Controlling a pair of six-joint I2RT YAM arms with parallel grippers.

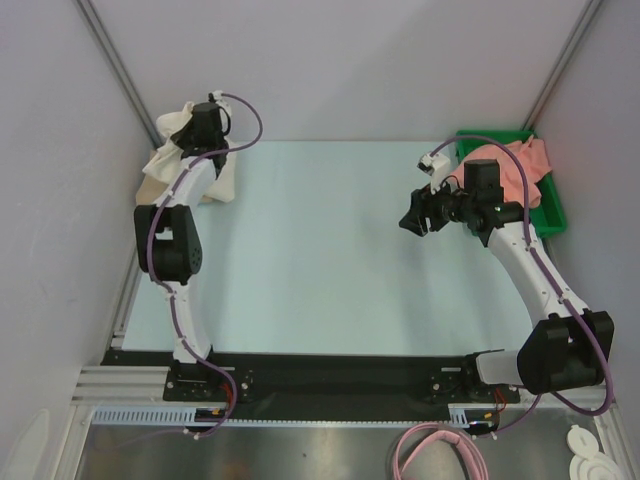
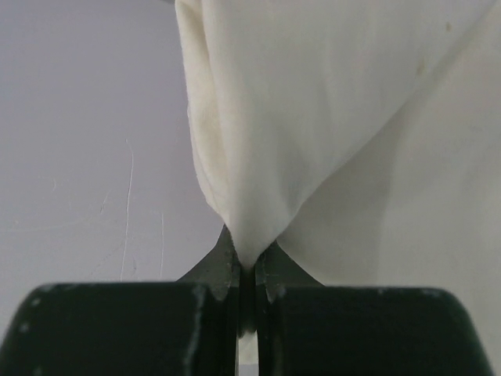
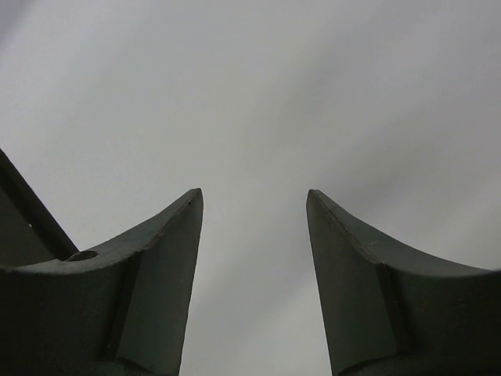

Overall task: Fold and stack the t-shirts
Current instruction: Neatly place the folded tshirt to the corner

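My left gripper holds the cream-white t-shirt's fold above the tan-beige t-shirt (image 1: 158, 186), which lies to the left in the top view. Next I will lower the fold toward that t-shirt and let go of it there.
A cream-white t-shirt (image 1: 177, 127) is bunched at the table's far left corner, above a tan-beige t-shirt (image 1: 158, 186) that lies partly under the left arm. My left gripper (image 1: 196, 118) is shut on a fold of the cream-white shirt (image 2: 313, 94), which hangs pinched between the fingertips (image 2: 227, 270). A salmon-pink t-shirt (image 1: 525, 165) lies crumpled in the green tray (image 1: 550, 215) at the far right. My right gripper (image 1: 413, 220) is open and empty, held above the table left of the tray; its wrist view shows only blank grey between the fingers (image 3: 168, 258).
Pale walls close in the table on the left, back and right. The green tray stands against the right wall. The black rail with the arm bases runs along the near edge (image 1: 330, 375).
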